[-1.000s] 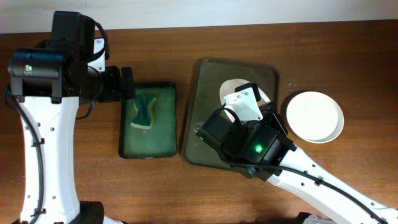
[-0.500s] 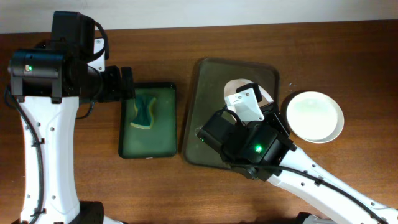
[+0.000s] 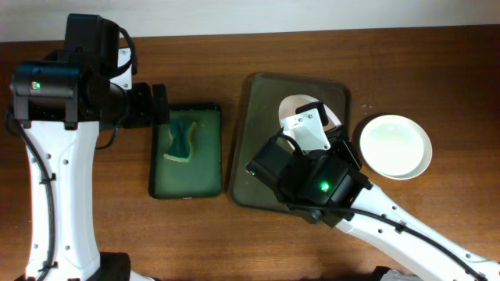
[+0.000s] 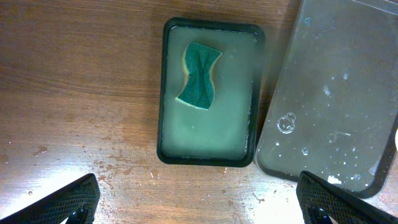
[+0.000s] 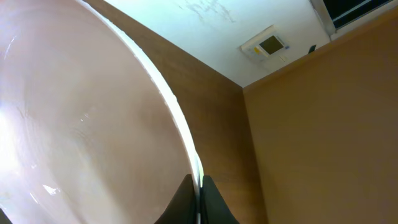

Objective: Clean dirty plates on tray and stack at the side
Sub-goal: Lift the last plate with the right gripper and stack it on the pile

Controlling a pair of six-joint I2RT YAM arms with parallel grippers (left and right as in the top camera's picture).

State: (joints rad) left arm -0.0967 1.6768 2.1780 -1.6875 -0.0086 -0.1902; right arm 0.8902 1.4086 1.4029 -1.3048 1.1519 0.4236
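I need to move my right gripper's plate across and down next, and release it stacked on the clean plate, which is below the gripper and to its right in the overhead view.
A dark wet tray lies in the middle of the table and also shows in the left wrist view. My right gripper is shut on the rim of a white plate, held tilted above the tray; the plate is mostly hidden under the arm in the overhead view. A clean white plate sits right of the tray. A green sponge lies in a small shallow tray. My left gripper is open and empty above bare table in front of the small tray.
The small tray sits left of the tray, nearly touching it. Water drops lie on the table by the clean plate. The right arm's body covers the front half of the tray.
The right arm has stayed nearly in place with the plate in it. The left arm has not moved.
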